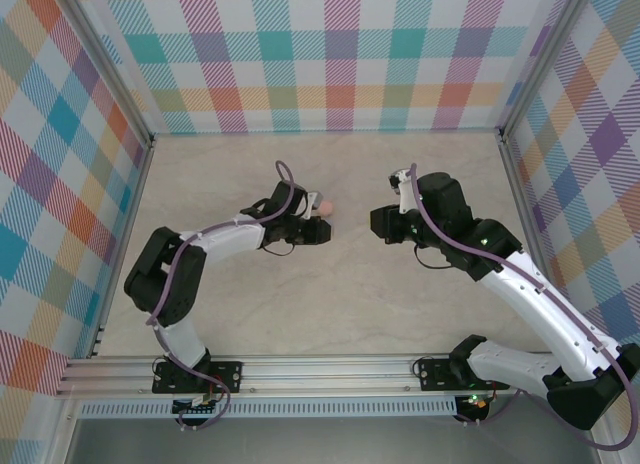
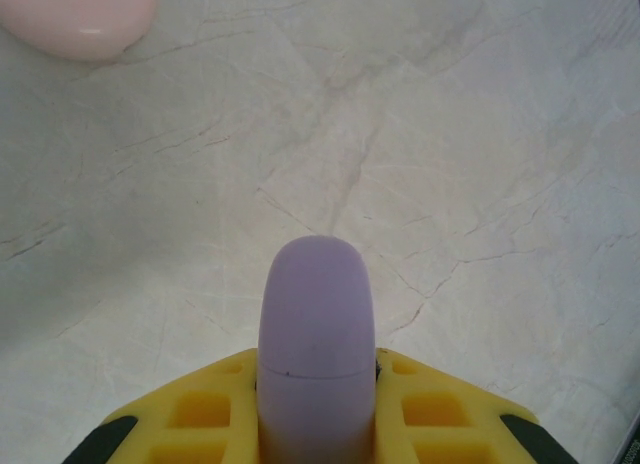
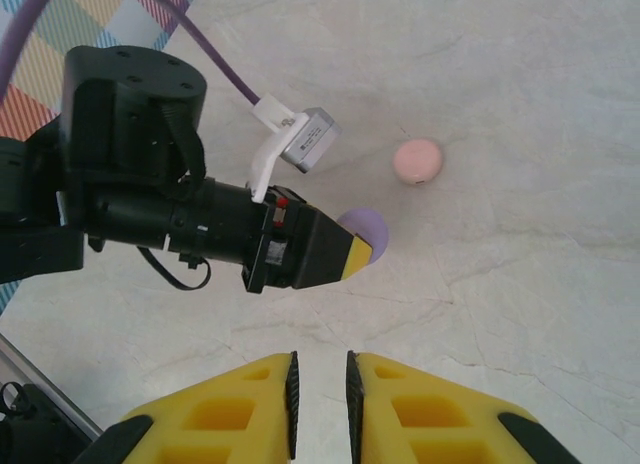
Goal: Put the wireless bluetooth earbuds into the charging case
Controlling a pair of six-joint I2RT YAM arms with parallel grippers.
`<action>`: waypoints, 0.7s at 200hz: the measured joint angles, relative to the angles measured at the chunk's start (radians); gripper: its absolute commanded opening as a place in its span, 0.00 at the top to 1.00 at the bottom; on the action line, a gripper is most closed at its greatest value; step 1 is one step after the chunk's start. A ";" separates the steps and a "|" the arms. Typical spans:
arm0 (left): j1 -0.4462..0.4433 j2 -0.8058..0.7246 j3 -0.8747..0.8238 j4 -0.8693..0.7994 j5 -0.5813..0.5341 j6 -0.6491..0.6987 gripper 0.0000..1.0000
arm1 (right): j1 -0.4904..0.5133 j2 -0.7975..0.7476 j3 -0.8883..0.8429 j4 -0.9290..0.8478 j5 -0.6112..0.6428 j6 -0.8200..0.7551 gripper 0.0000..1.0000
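My left gripper moves down to the bare tabletop (image 1: 334,239) beside the pink case next and releases the purple case, because the purple case's lid is shut.
My left gripper (image 2: 316,384) is shut on a purple round charging case (image 2: 316,324), held edge-on with its lid seam closed. The right wrist view shows that case (image 3: 366,228) poking out past the left gripper's yellow fingertips (image 3: 352,255). A pale pink round case (image 3: 418,161) lies on the table just beyond it and appears at the upper left of the left wrist view (image 2: 80,19). My right gripper (image 3: 319,384) faces the left one across a short gap, its jaws a narrow slot apart and holding nothing. No earbuds are in sight.
The marble-patterned tabletop (image 1: 330,304) is walled by plaid panels at the back (image 1: 320,54) and on both sides. From above, the left gripper (image 1: 318,231) and right gripper (image 1: 378,224) meet near the table's middle, with the pink case (image 1: 325,206) beside them.
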 measured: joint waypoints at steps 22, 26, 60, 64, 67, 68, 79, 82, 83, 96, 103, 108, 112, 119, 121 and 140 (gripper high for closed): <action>0.005 0.056 0.020 0.015 0.028 -0.011 1.00 | 0.000 0.004 0.000 -0.007 0.003 -0.008 0.78; 0.005 0.064 0.023 0.018 0.031 -0.014 1.00 | 0.000 0.005 0.000 -0.008 0.004 -0.008 0.78; 0.006 0.101 0.045 0.032 0.048 -0.025 1.00 | 0.000 0.007 0.000 -0.016 0.007 -0.013 0.78; 0.006 0.105 0.048 0.034 0.048 -0.025 1.00 | 0.000 0.007 0.000 -0.017 0.007 -0.014 0.78; 0.007 0.108 0.050 0.034 0.048 -0.025 1.00 | 0.000 0.007 0.000 -0.018 0.007 -0.014 0.78; 0.007 0.110 0.051 0.034 0.048 -0.025 1.00 | 0.000 0.007 0.000 -0.018 0.007 -0.014 0.78; 0.008 0.123 0.060 0.032 0.047 -0.025 1.00 | 0.000 0.007 0.000 -0.020 0.007 -0.014 0.78; 0.008 0.127 0.061 0.032 0.047 -0.025 1.00 | 0.000 0.007 0.000 -0.021 0.007 -0.014 0.78; 0.008 0.128 0.062 0.032 0.047 -0.026 1.00 | 0.000 0.007 0.000 -0.022 0.007 -0.014 0.78; 0.009 0.141 0.067 0.031 0.044 -0.028 0.97 | 0.000 0.007 0.000 -0.024 0.008 -0.015 0.78; 0.009 0.147 0.069 0.027 0.043 -0.029 0.95 | 0.000 0.007 0.000 -0.024 0.008 -0.015 0.77; 0.009 0.152 0.071 0.026 0.043 -0.030 0.94 | 0.000 0.007 0.000 -0.024 0.010 -0.015 0.77; 0.009 0.154 0.072 0.026 0.042 -0.032 0.93 | 0.000 0.007 0.000 -0.024 0.011 -0.015 0.77; 0.009 0.160 0.075 0.025 0.039 -0.032 0.90 | 0.000 0.007 0.000 -0.024 0.011 -0.015 0.77; 0.009 0.161 0.076 0.025 0.038 -0.032 0.89 | 0.000 0.007 0.000 -0.024 0.012 -0.015 0.77; 0.009 0.172 0.079 0.021 0.026 -0.032 0.85 | 0.000 0.007 0.000 -0.024 0.018 -0.015 0.77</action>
